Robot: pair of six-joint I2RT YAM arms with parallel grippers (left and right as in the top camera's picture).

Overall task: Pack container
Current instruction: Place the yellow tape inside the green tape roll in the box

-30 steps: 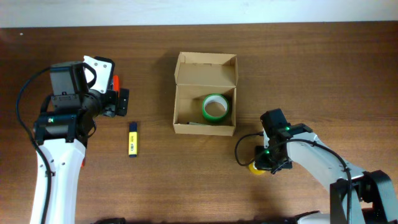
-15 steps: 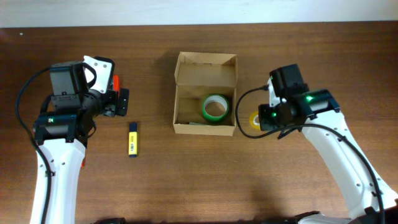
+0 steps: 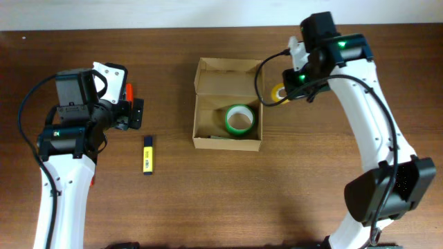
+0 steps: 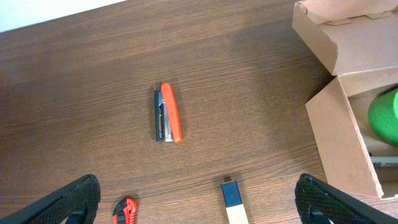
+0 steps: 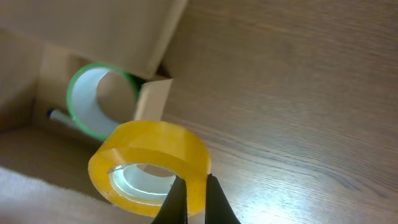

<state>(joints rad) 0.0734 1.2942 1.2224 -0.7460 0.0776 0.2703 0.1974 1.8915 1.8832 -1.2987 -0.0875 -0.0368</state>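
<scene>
I will next move my right gripper to the left in the overhead view, over the green roll's empty middle [image 5: 114,94], then lower and release the yellow roll [image 5: 149,162], because the yellow roll is still to the right of the box that holds the green roll.
The container [image 3: 201,114] is an open tan cardboard box at the table's middle, its flap lid folded back. A green tape roll [image 3: 239,120] lies inside it; it also shows in the right wrist view [image 5: 84,99]. My right gripper [image 3: 285,93] is shut on a yellow tape roll [image 5: 149,162] and holds it in the air just right of the box's back right corner. My left gripper [image 4: 198,205] is open and empty above the table left of the box [image 4: 339,134]. A yellow and blue marker [image 3: 147,153] lies below it.
A red stapler [image 4: 168,112] and a small red cutter [image 4: 126,210] lie on the wood left of the box. A pen lies in the box beside the green roll [image 5: 62,117]. The table's far edge meets a white wall.
My right gripper has lifted the yellow tape roll from the table at the front right and carried it back and up to the box's right rim. The left arm has not moved.
</scene>
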